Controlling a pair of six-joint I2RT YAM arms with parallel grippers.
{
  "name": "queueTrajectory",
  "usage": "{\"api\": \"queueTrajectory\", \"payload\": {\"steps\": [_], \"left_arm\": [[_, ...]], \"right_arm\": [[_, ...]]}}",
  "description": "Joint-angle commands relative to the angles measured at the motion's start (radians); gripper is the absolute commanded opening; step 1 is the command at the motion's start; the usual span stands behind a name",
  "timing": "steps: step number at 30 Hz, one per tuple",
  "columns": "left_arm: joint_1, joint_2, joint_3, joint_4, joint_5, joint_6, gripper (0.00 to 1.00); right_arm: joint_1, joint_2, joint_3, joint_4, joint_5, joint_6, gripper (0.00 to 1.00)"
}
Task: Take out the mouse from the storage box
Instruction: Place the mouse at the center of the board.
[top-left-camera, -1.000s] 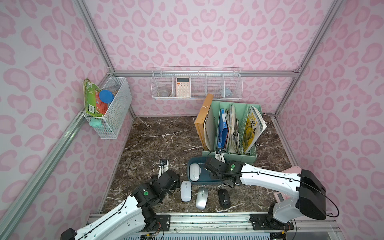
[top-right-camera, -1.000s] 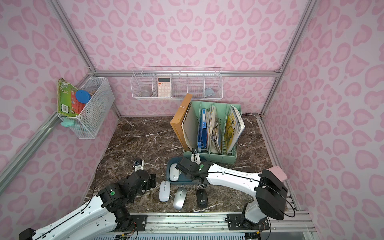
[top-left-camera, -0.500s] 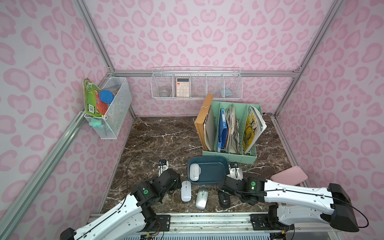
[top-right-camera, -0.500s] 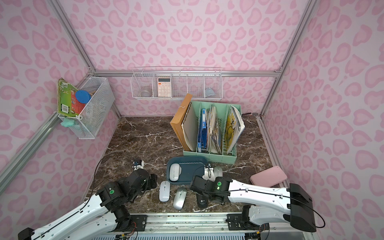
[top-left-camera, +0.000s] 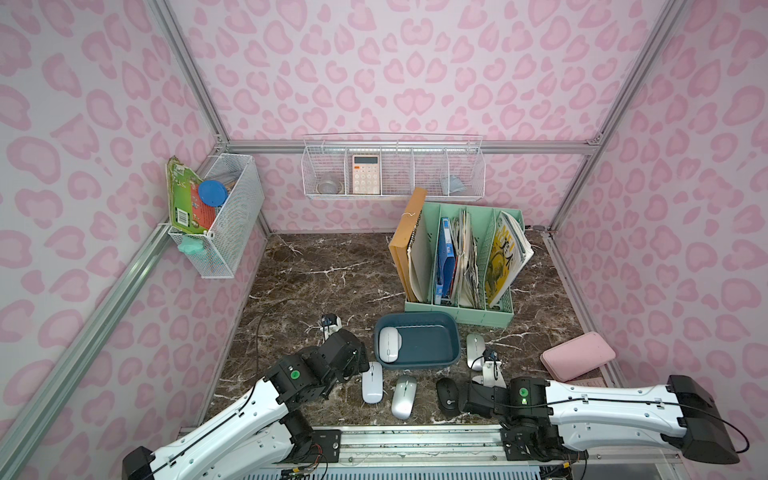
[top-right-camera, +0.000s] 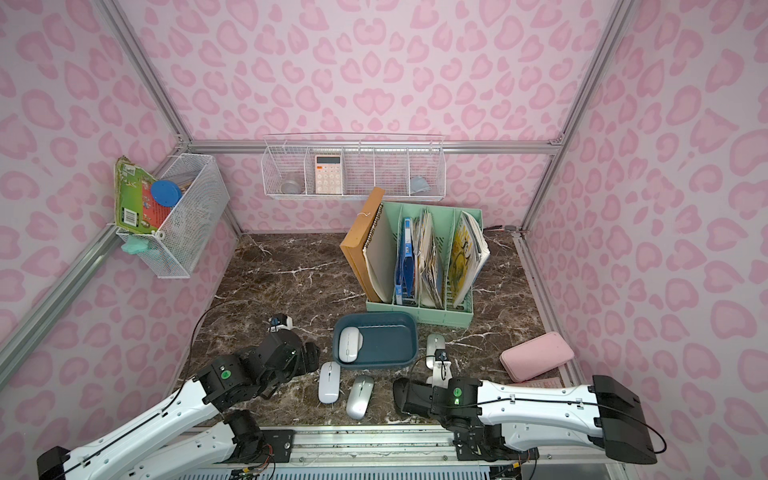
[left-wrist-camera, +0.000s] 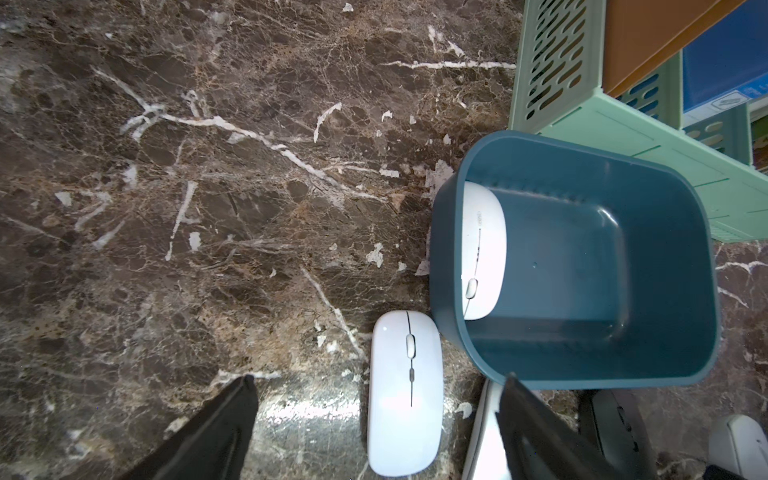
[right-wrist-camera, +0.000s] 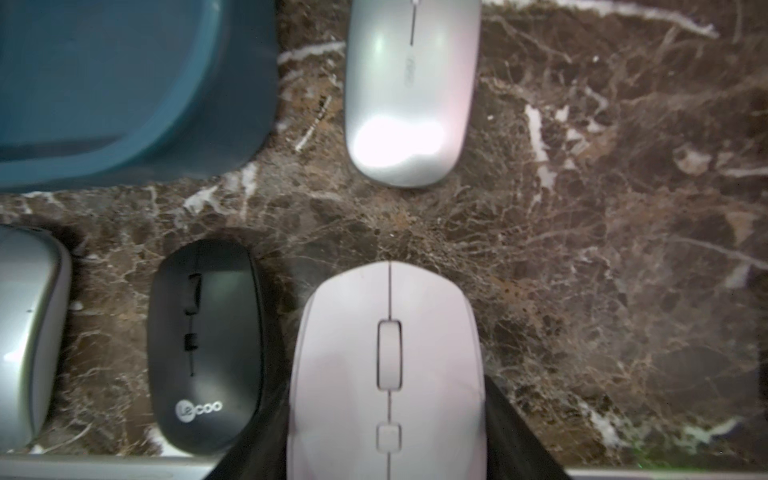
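I will next lower my right gripper, moving away from the black mouse (right-wrist-camera: 205, 345) close by, and let go of the white mouse, because bare marble is just below, beside the black mouse.
The dark teal storage box (top-left-camera: 432, 345) sits in front of the file organiser. One white mouse (top-left-camera: 390, 344) lies at its left end, also visible in the left wrist view (left-wrist-camera: 484, 249). My right gripper (right-wrist-camera: 386, 415) is shut on another white mouse (right-wrist-camera: 388, 365), low over the marble. It is in front of the box's right corner and beside a black mouse (right-wrist-camera: 205, 345). In both top views the wrist camera mount mostly hides that held mouse. My left gripper (left-wrist-camera: 379, 379) stands open above a flat white mouse (left-wrist-camera: 405, 395) on the table, left of the box.
A silver mouse (top-left-camera: 404, 396) and the black mouse (top-left-camera: 447, 397) lie near the front rail, and another silver mouse (top-left-camera: 474, 351) lies right of the box. The mint-green organiser (top-left-camera: 457, 309) stands behind, a pink case (top-left-camera: 577, 361) at right, and wire baskets (top-left-camera: 392, 174) hang on the walls.
My right gripper has come from over the box's right half toward the front edge, carrying the white mouse to beside the black one. The left arm has shifted slightly toward the box.
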Motion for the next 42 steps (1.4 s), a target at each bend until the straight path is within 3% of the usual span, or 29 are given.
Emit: {"api": "queueTrajectory", "payload": {"steps": [1,12,23,33,36,42], "left_arm": [[0.002,0.010,0.006,-0.013,0.013,-0.023,0.94],[0.000,0.039,0.000,-0.012,0.013,-0.041,0.94],[0.001,0.086,0.019,0.003,0.013,-0.032,0.94],[0.000,0.113,0.026,0.014,0.023,-0.021,0.94],[0.001,0.122,0.035,0.013,0.027,-0.016,0.94],[0.001,0.136,0.048,0.013,0.033,-0.013,0.94]], "right_arm": [[0.006,-0.010,-0.039,0.035,-0.024,0.061,0.51],[0.004,-0.090,-0.159,0.151,-0.045,0.051,0.51],[-0.015,-0.082,-0.169,0.149,-0.021,0.035,0.52],[-0.102,-0.093,-0.179,0.195,-0.008,-0.078,0.55],[-0.122,-0.100,-0.193,0.226,-0.026,-0.104,0.57],[-0.128,-0.082,-0.184,0.225,-0.026,-0.121,0.75]]}}
